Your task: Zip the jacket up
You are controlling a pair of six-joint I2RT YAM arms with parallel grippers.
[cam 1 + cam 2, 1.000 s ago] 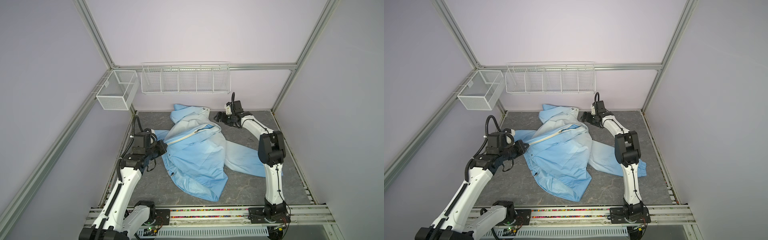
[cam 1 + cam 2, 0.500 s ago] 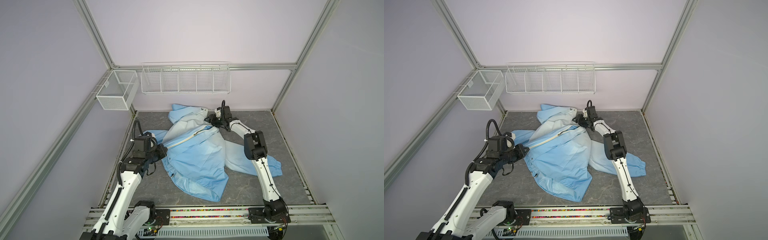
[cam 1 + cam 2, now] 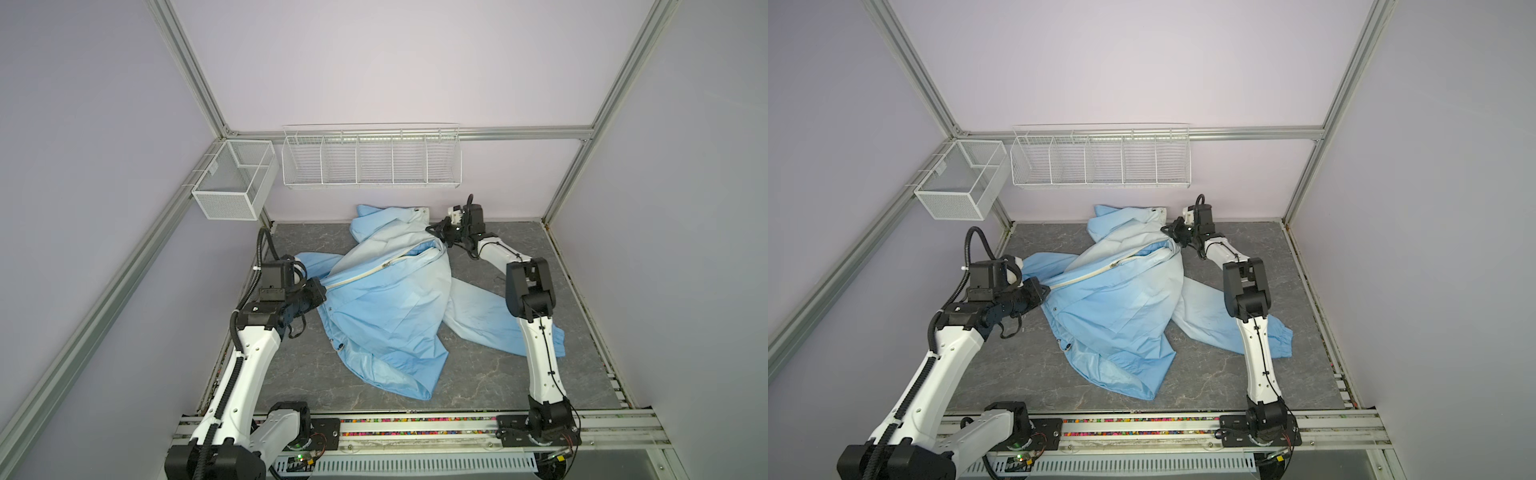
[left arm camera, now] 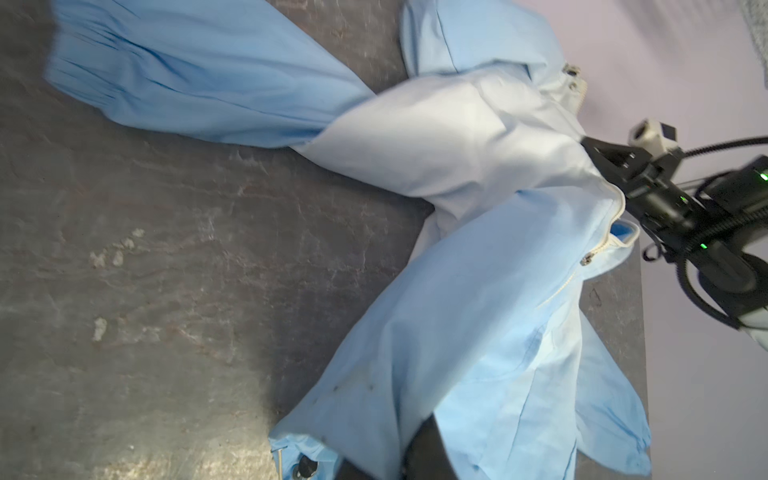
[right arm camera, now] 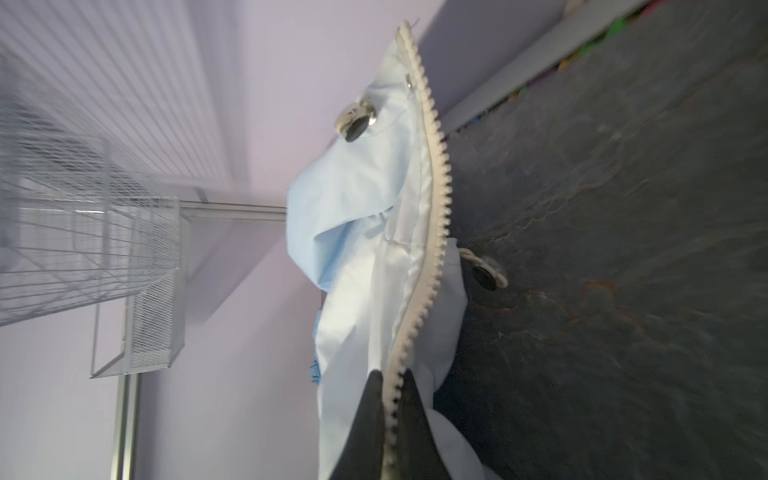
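Observation:
My left gripper holds the jacket's hem (image 3: 328,289) (image 4: 397,438) between its fingers. Next, it will move the hem slightly outward to make the zipper less slanted, then open to let go of the cloth.
The light-blue jacket (image 3: 386,303) (image 3: 1113,307) lies crumpled mid-table, its cream zipper (image 3: 365,272) running diagonally and closed only along its lower part. My left gripper (image 3: 322,291) (image 3: 1044,291) is shut on the jacket's hem at the zipper's lower end; in the left wrist view blue cloth fills the gripper (image 4: 390,465). My right gripper (image 3: 436,230) (image 3: 1173,232) is shut on the zipper's upper edge near the collar. In the right wrist view the toothed tape (image 5: 432,199) runs between both fingers (image 5: 370,415). The slider (image 4: 585,260) sits partway up.
Two white wire baskets (image 3: 235,183) (image 3: 370,156) hang on the left and back walls above the jacket. The right gripper works close to the back wall. One sleeve (image 3: 490,324) lies under the right arm; the other sleeve (image 4: 199,79) spreads behind the left gripper.
My right gripper moved left from beside the jacket to the collar end and closed from wide open onto the zipper edge. The left gripper kept its hold and barely moved.

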